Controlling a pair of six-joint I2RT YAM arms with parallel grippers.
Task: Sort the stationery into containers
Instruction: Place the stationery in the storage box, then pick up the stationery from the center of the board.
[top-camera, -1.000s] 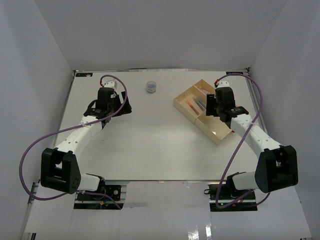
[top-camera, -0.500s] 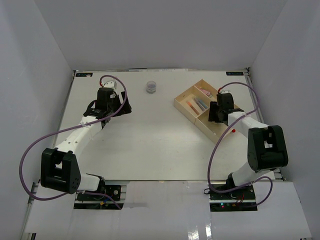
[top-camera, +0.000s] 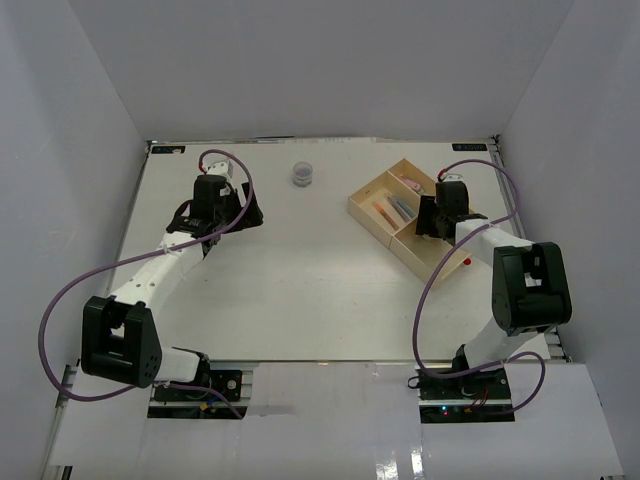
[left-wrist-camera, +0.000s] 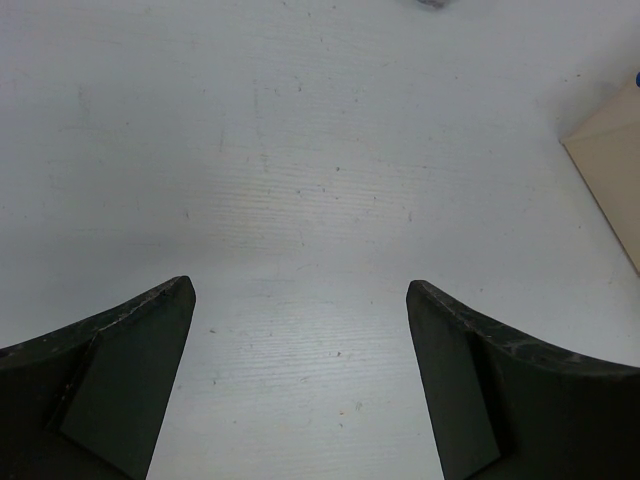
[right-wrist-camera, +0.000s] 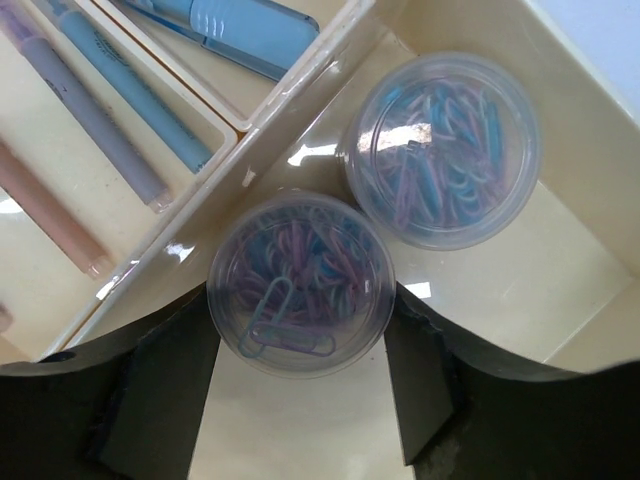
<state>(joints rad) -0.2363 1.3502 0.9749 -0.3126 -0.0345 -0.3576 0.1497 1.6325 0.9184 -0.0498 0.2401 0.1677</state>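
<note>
The tub at the back of the table still stands outside the tray. My left gripper moves outward, to the right in the top view and down, astride the tub next.
The containers are one beige three-part tray (top-camera: 432, 262) at the right of the table. My right gripper (right-wrist-camera: 300, 302) reaches down into its near compartment, letting go of a round clear tub of paper clips (right-wrist-camera: 298, 283), one finger on each side of it. A second tub (right-wrist-camera: 440, 150) stands just beyond in the same compartment. Pink (right-wrist-camera: 45, 210), purple (right-wrist-camera: 90, 110) and blue pens (right-wrist-camera: 130, 90) lie in the neighbouring compartment, and a chunky blue piece (right-wrist-camera: 240, 30) lies in the third. Another tub (top-camera: 302, 174) stands on the table at the back. My left gripper (left-wrist-camera: 300, 295) hangs open over bare table.
White walls close in the table on three sides. The tray's divider wall (right-wrist-camera: 300, 100) runs close behind the first tub. The tray's corner (left-wrist-camera: 615, 160) shows at the right edge of the left wrist view. Purple cables loop off both arms.
The right arm's elbow has swung in toward the tray while its gripper stayed over the near compartment. The left arm has not moved.
</note>
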